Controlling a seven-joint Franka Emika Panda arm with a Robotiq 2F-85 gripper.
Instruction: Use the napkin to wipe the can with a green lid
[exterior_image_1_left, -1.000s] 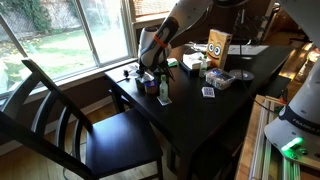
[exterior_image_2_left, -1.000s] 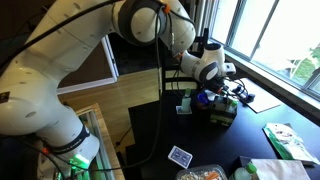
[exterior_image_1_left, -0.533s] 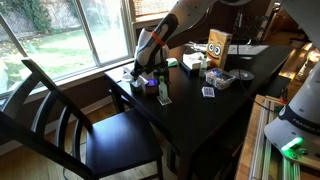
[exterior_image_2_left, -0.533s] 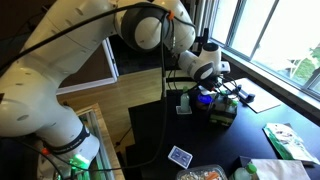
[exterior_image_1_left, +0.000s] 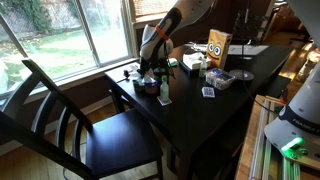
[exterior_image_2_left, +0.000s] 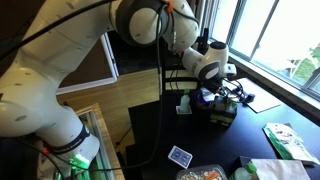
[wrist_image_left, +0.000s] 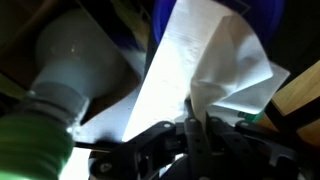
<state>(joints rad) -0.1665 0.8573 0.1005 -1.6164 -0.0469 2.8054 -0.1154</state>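
The bare tabletop beside the playing cards is back from the robot's gripper, clear of the cluster, so the gripper should next lift, swing back over it, lower and release the napkin (wrist_image_left: 205, 65).
My gripper (wrist_image_left: 190, 128) is shut on a white napkin (wrist_image_left: 205, 65), which fans out from the jaws in the wrist view. The bottle with a green lid fills the left of that view: pale body (wrist_image_left: 75, 55) and green lid (wrist_image_left: 30, 150), with a gap between it and the napkin. In an exterior view my gripper (exterior_image_1_left: 152, 68) hangs low over a small cluster of things at the table's window end, and the bottle (exterior_image_1_left: 164, 93) stands just beside it. In an exterior view my gripper (exterior_image_2_left: 215, 88) is over the same cluster; the bottle is hard to make out there.
A dark table (exterior_image_1_left: 200, 115) carries a cereal-style box (exterior_image_1_left: 219, 50), playing cards (exterior_image_1_left: 208, 92), a tray of small items (exterior_image_1_left: 215, 78) and papers (exterior_image_2_left: 285, 140). A black chair (exterior_image_1_left: 70, 120) stands at the table's near end. A window runs along the far side.
My gripper has shifted slightly over the cluster at the table's end, with the napkin still in it. Nothing else has moved.
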